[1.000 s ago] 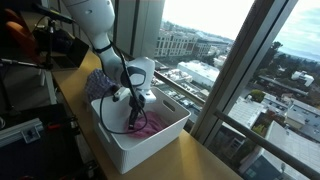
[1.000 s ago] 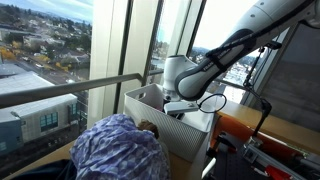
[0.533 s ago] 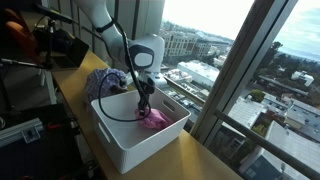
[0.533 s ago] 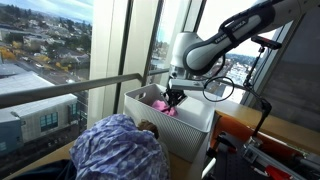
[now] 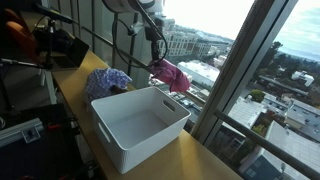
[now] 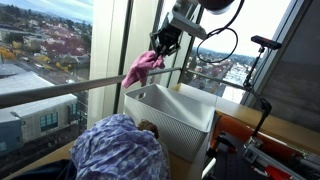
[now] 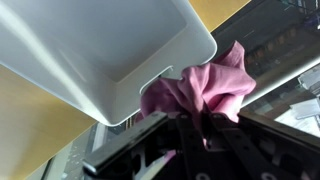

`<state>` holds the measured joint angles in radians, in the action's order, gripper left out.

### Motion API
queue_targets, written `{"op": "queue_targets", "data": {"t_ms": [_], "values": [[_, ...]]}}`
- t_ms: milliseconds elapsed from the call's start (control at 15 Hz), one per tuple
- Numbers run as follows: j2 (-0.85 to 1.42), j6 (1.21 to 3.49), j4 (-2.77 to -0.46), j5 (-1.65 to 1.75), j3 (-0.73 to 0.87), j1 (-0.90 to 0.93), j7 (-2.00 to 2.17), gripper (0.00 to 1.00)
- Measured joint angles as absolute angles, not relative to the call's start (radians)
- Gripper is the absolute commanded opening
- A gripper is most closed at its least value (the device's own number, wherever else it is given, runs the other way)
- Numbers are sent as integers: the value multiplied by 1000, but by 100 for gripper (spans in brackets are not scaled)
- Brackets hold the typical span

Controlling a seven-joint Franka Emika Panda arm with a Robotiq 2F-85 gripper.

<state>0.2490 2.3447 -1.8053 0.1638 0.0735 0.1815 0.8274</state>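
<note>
The purple-blue patterned cloth [image 5: 108, 84] lies in a heap right beside the bin. My gripper should go up, swing past the bin's corner and go down onto that heap next.
A pink cloth [image 5: 172, 75] hangs in the air above the far side of the white bin [image 5: 140, 125], pinched in my gripper [image 5: 157, 63], which is shut on its top. From the window side, in an exterior view, the pink cloth [image 6: 143, 68] dangles from the gripper [image 6: 163, 45] above the bin's [image 6: 175, 120] left corner. In the wrist view the pink cloth [image 7: 205, 90] bunches out from between the dark fingers [image 7: 196, 135], with the bin [image 7: 95, 55] below, its inside bare.
A purple-blue patterned cloth [image 5: 106, 82] lies heaped on the wooden counter [image 5: 70, 85] next to the bin; it fills the foreground [image 6: 118, 150] in an exterior view. Window glass and a rail [image 6: 60, 90] run close along the bin. A black cable [image 6: 222, 45] loops by the arm.
The gripper closed on the pink cloth down inside the bin, then rose with it. The cloth now hangs clear above the bin's rim, and the bin is left with nothing in it.
</note>
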Motion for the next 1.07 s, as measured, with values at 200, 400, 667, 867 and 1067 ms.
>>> {"op": "queue_targets", "data": {"t_ms": [200,400,667,867,1067], "values": [[228,2287,-1688,208,19,219,822,3],[234,2168,-1548,210,-46,264,811,3],[287,1944,-1352,190,-128,334,810,3],[351,1845,-1275,156,-153,364,793,3],[394,1831,-1317,115,-155,357,744,3]]}}
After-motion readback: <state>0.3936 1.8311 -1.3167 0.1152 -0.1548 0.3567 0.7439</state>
